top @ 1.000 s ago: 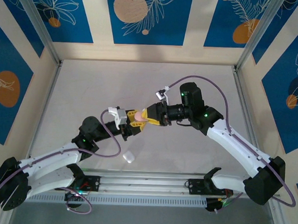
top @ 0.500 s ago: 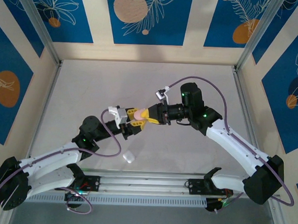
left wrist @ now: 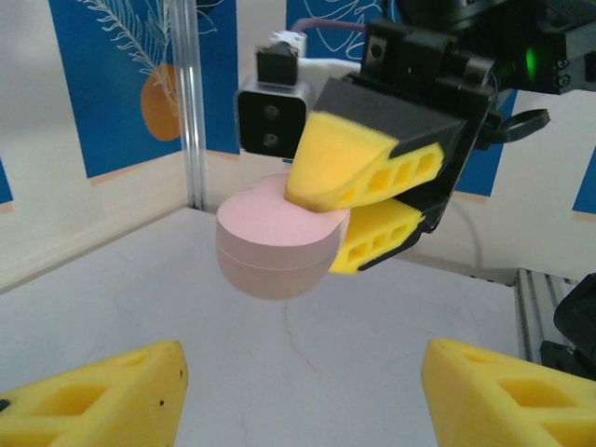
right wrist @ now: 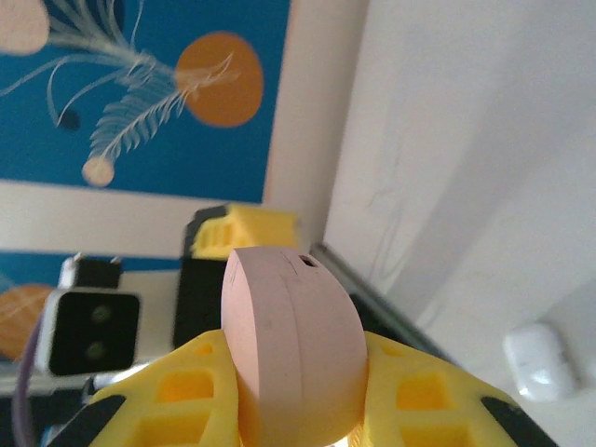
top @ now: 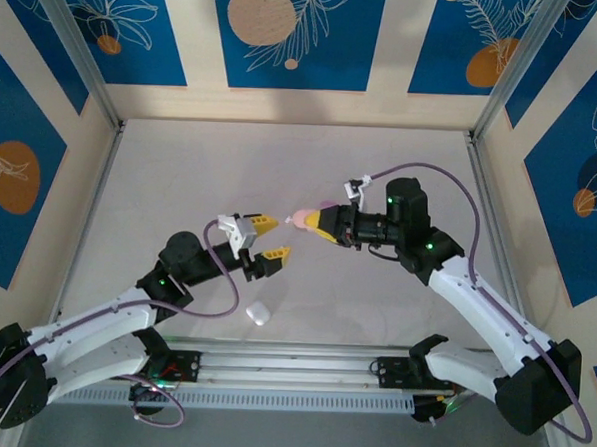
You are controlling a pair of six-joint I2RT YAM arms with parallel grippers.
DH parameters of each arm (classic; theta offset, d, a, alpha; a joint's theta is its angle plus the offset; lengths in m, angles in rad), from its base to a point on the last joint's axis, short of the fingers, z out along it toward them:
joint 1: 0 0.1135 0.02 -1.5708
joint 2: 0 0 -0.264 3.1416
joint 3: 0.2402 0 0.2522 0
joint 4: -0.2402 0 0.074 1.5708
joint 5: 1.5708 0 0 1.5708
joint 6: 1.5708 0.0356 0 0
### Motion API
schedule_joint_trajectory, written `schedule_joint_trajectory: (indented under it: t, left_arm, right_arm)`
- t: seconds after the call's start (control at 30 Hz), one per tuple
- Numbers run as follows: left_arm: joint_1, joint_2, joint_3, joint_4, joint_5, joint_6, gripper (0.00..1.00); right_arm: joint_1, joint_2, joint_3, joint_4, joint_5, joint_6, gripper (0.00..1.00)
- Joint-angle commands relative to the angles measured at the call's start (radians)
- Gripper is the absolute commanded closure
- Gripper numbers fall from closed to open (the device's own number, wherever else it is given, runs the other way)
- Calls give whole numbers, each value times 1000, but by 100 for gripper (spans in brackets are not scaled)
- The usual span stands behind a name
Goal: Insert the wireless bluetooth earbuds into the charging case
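The pink case is still hanging above the table, so my right gripper will next pull it away from my left gripper, lower it onto the bare tabletop and let it go.
A pink, pebble-shaped charging case (top: 302,220) (left wrist: 272,244) (right wrist: 291,340) hangs closed above the middle of the table. My right gripper (top: 318,224) (right wrist: 293,377) is shut on it, one yellow finger (left wrist: 358,166) on each flat side. My left gripper (top: 270,238) (left wrist: 303,365) stands open a short way in front of the case, with nothing between its fingers. A closed white case (top: 259,314) (right wrist: 540,361) lies on the table near the front edge. One earbud shows just left of the pink case; the other is out of view.
The pale table (top: 181,177) is walled on three sides by cream panels with blue leaf prints (top: 288,33). Metal posts (top: 82,57) stand at the back corners. A metal rail (top: 291,368) runs along the near edge between the arm bases.
The left gripper has opened and let go of the pink case. The right gripper has shut on the case and carried it a little to the right and back, away from the left fingers.
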Motion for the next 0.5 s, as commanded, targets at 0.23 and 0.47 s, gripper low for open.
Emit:
schedule_joint_trajectory:
  t: [0.23,0.47]
  left_arm:
    - [-8,-73,109,-333,-202,-46,24]
    - [-7,-36,141,-406,-237,-88,18]
  right_arm:
    - [-141,-37,-183,-162,285,-61,93]
    - [-242,95,-290,17,267,-24,92]
